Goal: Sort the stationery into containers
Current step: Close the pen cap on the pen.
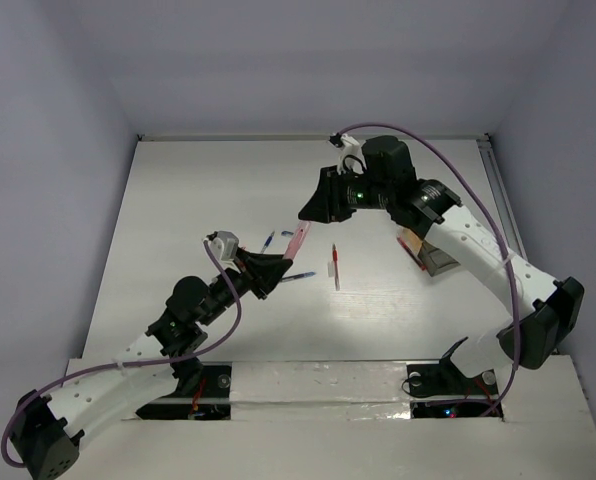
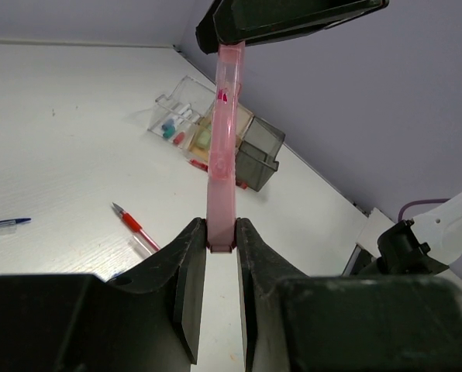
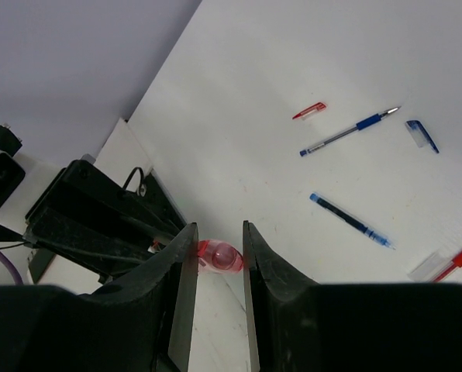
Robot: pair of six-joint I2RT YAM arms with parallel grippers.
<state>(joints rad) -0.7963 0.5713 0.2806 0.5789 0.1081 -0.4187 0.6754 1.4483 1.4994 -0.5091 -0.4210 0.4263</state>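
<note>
Next, the right gripper carries the pink piece (image 1: 296,241) over the orange-tan box (image 1: 413,240), below and to the gripper's right in the top view, then lowers and releases it.
A pink translucent piece (image 1: 296,241) hangs in the air between both grippers. My left gripper (image 2: 222,232) is shut on its near end (image 2: 222,178). My right gripper (image 3: 215,244) is shut on its other, rounded end (image 3: 222,257), which touches both jaws. On the table lie a red pen (image 1: 335,266) and blue pens (image 1: 298,277) (image 1: 268,240). The containers (image 2: 258,151), clear, orange-tan and grey boxes side by side, stand at the right; in the top view the right arm hides most of the containers (image 1: 433,255).
More small items lie on the white table: a red cap (image 3: 309,111), a blue cap (image 3: 421,133), a blue pen (image 3: 349,132) and a dark blue refill (image 3: 351,221). The clear box (image 2: 177,120) holds two markers with blue and green caps. Walls enclose the table.
</note>
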